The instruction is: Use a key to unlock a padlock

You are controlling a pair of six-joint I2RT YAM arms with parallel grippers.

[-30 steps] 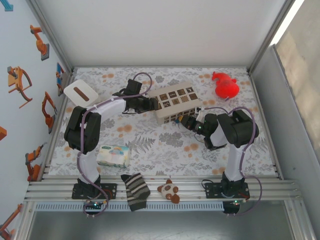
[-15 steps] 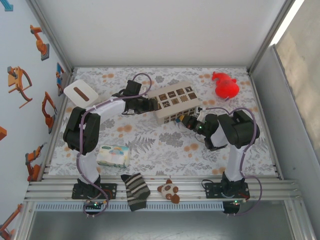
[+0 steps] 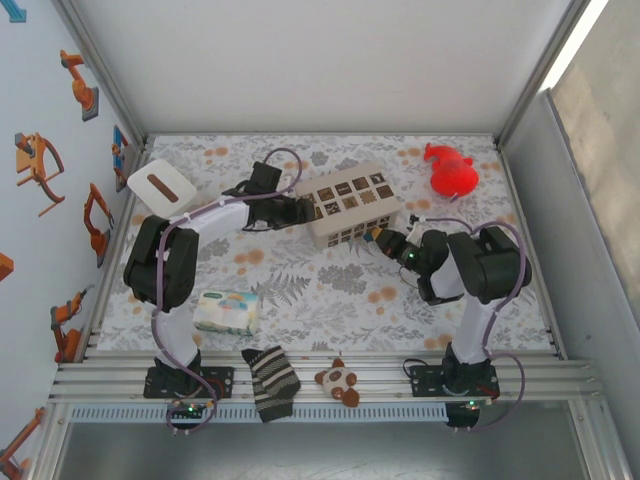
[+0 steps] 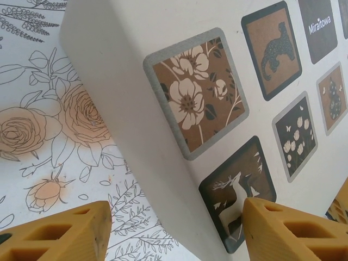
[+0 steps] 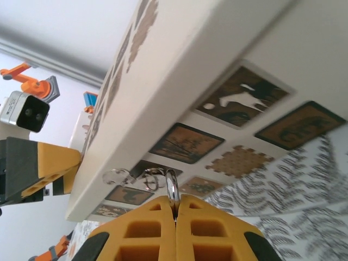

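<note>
My right gripper is to move back and down next to release the loop on the mat by the orange flowers (image 3: 364, 304), which lies clear below, nearer my base.
In the right wrist view my right gripper (image 5: 175, 209) is shut on a shiny metal loop, the padlock's shackle (image 5: 172, 187). The lock's bluish body is hidden between the fingers. Thin metal rings (image 5: 152, 178) hang from a clear hook beyond the loop, on the side of the cream patterned box (image 5: 179, 70). From above, that gripper (image 3: 378, 238) sits at the box's near right corner. My left gripper (image 4: 174, 228) is open, one finger (image 4: 54, 234) over the mat and the other (image 4: 293, 228) against the box's deer square; it (image 3: 300, 210) is at the box's left end.
The cream box (image 3: 350, 203) stands mid-table between both grippers. A red toy (image 3: 450, 170) lies back right and a white tissue box (image 3: 160, 185) back left. A wipes pack (image 3: 225, 312), a striped sock (image 3: 270, 383) and a small plush (image 3: 338, 380) lie near the front edge.
My right gripper has shifted right along the box's near side, still shut. The left gripper has hardly moved at the box's left end.
</note>
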